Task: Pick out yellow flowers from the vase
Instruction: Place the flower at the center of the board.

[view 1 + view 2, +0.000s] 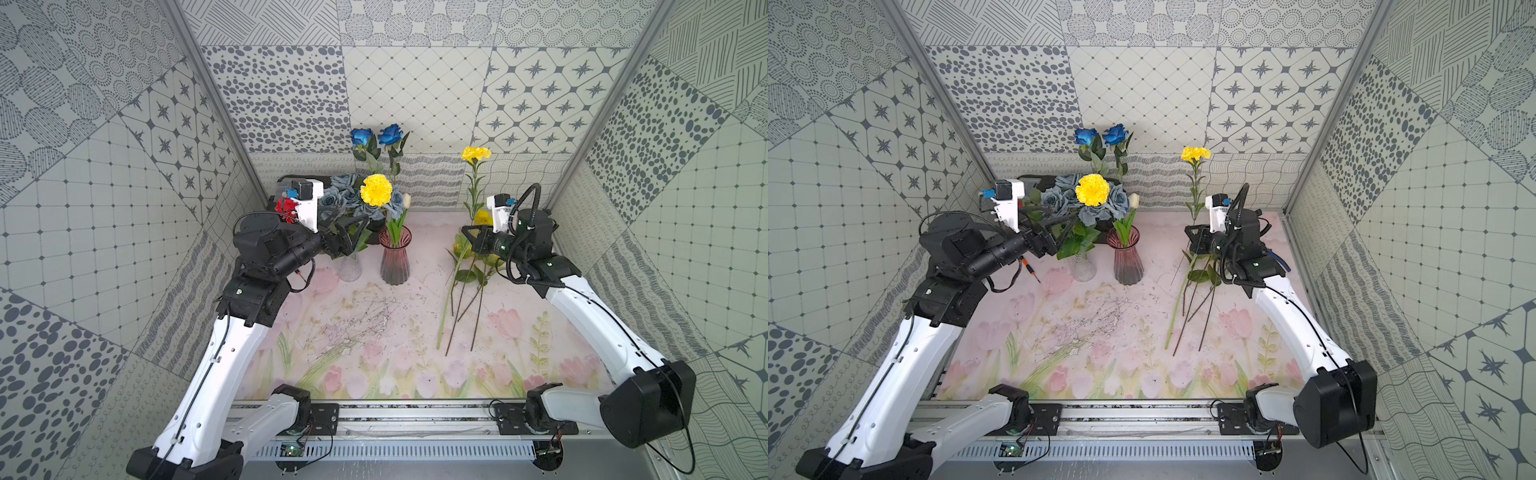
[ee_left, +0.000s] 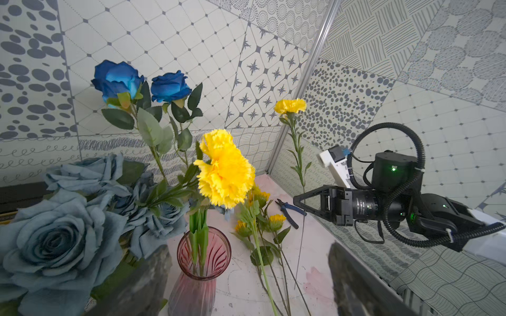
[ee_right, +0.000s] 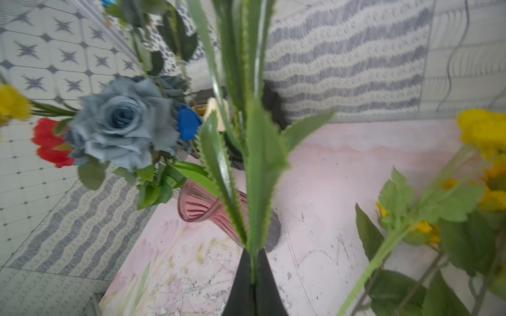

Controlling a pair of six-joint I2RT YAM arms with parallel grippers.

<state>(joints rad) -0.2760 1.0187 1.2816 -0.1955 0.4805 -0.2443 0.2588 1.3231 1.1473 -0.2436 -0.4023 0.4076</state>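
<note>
The other yellow flowers (image 1: 467,273) (image 3: 395,281) lie on the tabletop below my right gripper. I should lower it next, fingers tipping downward, to release the green stem onto them.
A pink ribbed vase (image 1: 395,259) stands mid-table and holds a white tulip; a yellow pompom flower (image 1: 376,190) stands in the bunch beside it. My left gripper (image 1: 353,232) is open just left of the vase's neck, among leaves. In the left wrist view the vase (image 2: 202,246) stands ahead of the spread fingers (image 2: 356,287). My right gripper (image 1: 465,228) is shut on the green stem (image 3: 253,262) of a second yellow flower (image 1: 476,153), held upright at the right. More yellow flowers (image 2: 275,220) lie on the table under the right arm, with stems (image 1: 457,291) pointing forward.
A clear vase (image 1: 349,266) with grey-blue roses (image 2: 52,240) and a red flower (image 1: 284,208) stands left of the pink one. Two blue roses (image 1: 376,136) rise behind. Pliers (image 2: 290,212) lie at the back right. Patterned walls enclose three sides.
</note>
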